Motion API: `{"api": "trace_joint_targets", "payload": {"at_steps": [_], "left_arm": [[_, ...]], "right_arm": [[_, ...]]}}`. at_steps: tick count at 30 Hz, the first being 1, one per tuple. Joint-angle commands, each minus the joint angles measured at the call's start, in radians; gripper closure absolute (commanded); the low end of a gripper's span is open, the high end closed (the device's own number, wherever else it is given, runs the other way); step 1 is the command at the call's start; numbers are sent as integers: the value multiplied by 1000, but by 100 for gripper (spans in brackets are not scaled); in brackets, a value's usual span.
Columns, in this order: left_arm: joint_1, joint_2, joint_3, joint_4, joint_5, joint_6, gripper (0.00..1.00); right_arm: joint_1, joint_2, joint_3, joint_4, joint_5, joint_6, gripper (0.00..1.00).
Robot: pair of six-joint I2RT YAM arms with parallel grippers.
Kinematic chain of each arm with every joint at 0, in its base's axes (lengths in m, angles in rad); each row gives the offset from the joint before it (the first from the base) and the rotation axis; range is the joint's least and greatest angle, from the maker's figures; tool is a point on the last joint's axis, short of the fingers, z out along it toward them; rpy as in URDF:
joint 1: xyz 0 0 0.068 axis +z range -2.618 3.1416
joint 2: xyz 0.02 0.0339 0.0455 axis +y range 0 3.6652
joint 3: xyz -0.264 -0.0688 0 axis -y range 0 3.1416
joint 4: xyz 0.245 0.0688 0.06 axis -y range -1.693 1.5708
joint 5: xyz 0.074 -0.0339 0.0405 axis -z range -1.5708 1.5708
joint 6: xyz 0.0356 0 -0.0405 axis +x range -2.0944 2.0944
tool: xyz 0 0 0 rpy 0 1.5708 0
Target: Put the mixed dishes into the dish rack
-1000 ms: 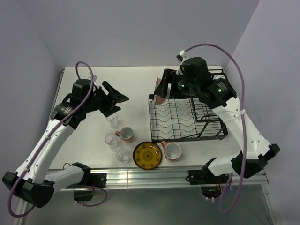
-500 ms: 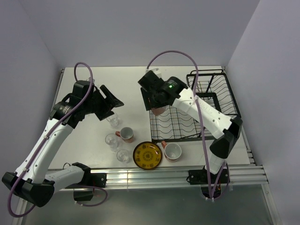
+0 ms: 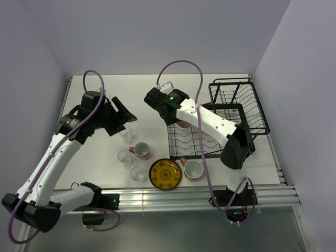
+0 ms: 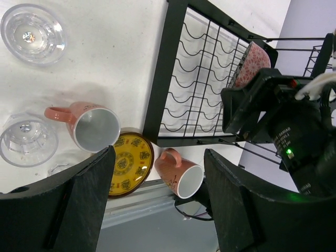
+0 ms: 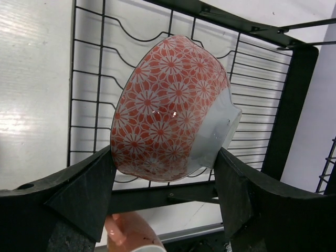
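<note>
My right gripper is above the tray's wavy wires, and the straight wires lie to its right in the top view. It will lower the bowl (image 5: 173, 110) beside the straight wires, where the bowl's bottom faces, and let go.
My right gripper (image 3: 177, 118) is shut on the pink bowl (image 5: 173, 110), holding it tilted on its side over the left end of the black dish rack's wavy tray (image 3: 195, 139). The bowl also shows in the left wrist view (image 4: 250, 62). My left gripper (image 3: 125, 111) is open and empty, above the table left of the rack. Below it stand three clear glasses (image 3: 126, 135) (image 3: 125, 157) (image 3: 137, 174), a salmon mug (image 3: 142, 150), the yellow patterned plate (image 3: 165, 174) and a second mug (image 3: 192, 169). The rack's taller basket (image 3: 237, 98) is at the right.
The dishes sit close together near the table's front edge (image 3: 173, 191). The second mug touches the plate's right side, just in front of the rack. Walls close in the table at the back and both sides.
My right arm has come down over the left end of the rack, carrying the bowl. My left arm has barely moved.
</note>
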Motion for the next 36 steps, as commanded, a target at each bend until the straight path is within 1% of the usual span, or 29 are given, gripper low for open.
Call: {"api": "trace_joint_targets", "payload": {"at_steps": [1,4,6,10,12,24,36], "left_arm": [[0,-33,-12,8,-18,31,26],[0,-41,-27,19,-15,28,26],[0,-47,-38,24,-12,24,26],[0,-79,-76,47,2,7,26],[0,-88,-82,50,2,7,26],[0,-68,-47,10,17,42,26],[0,-53,-44,10,51,68,26]], "right_arm": [[-1,22,25,-6,126,-10,100],[-10,41,-1,-15,154,4,100],[-20,45,-47,-10,167,7,100],[-64,29,-182,68,167,-15,100],[-79,24,-204,86,172,-19,100],[-153,114,-199,89,201,-5,100],[-228,177,-211,80,276,18,100]]}}
